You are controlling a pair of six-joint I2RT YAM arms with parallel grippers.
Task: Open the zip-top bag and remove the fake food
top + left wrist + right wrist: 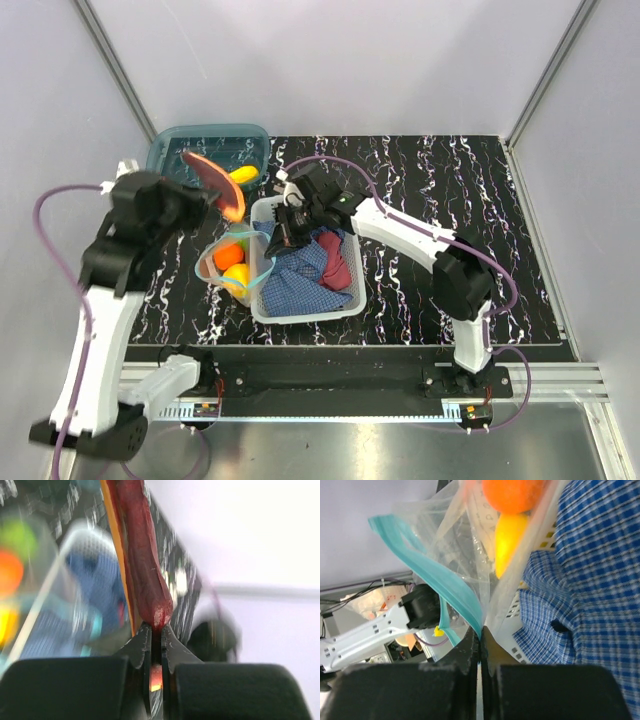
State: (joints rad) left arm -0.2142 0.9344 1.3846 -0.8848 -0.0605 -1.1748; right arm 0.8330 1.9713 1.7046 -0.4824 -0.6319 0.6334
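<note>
My left gripper should move outward and down into the teal bin to release the red-orange piece, since the bin is outward of the gripper and below it.
The clear zip-top bag [232, 262] hangs open at the left side of the white basket, with orange [227, 253], yellow [237, 276] and green pieces of fake food inside. My right gripper [283, 233] is shut on its teal zip strip [447, 587]. The orange piece [512, 492] and the yellow piece [509, 542] show through the plastic in the right wrist view. My left gripper [222, 203] is shut on the end of a long red-orange fake food piece [212, 178], held up over the bin's edge. It also shows in the left wrist view [144, 560], between the fingertips [171, 639].
A white basket [305, 310] holds a blue checked cloth [305, 270] and a red cloth [338, 262]. A teal translucent bin [170, 150] at the back left holds a yellow piece [243, 174]. The table is black marble-patterned, with grey walls around it.
</note>
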